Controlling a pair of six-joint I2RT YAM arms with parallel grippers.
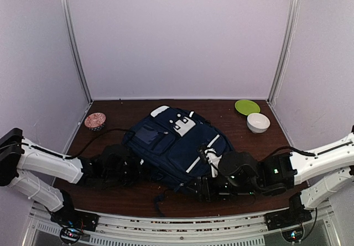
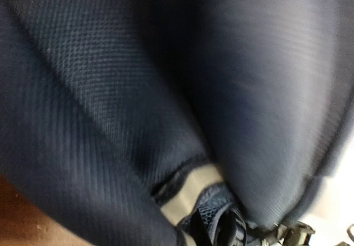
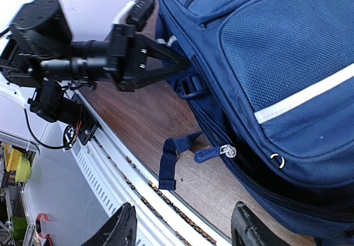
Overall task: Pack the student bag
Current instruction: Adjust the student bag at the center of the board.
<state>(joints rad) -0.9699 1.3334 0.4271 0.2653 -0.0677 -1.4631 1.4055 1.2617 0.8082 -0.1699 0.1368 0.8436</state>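
Note:
I will next move my right gripper outward over the student bag and close it on the bag's rim beside the white stripe, because there is a dark gap under it.
The student bag, a big navy backpack with a white patch and thin white stripes, lies flat in the middle of the table. My left gripper is at its left side. In the right wrist view the left gripper has its fingers drawn to a point and shut on the bag's side fabric. The left wrist view is filled with blurred navy fabric of the student bag. My right gripper stands open above the table's front edge, near the bag's front right corner, holding nothing. Ahead of it lie a zipper pull and a loose strap.
A green plate and a white bowl stand at the back right. At the back left is a pink patterned bowl. A metal rail runs along the table's near edge. Walls close in the back and both sides.

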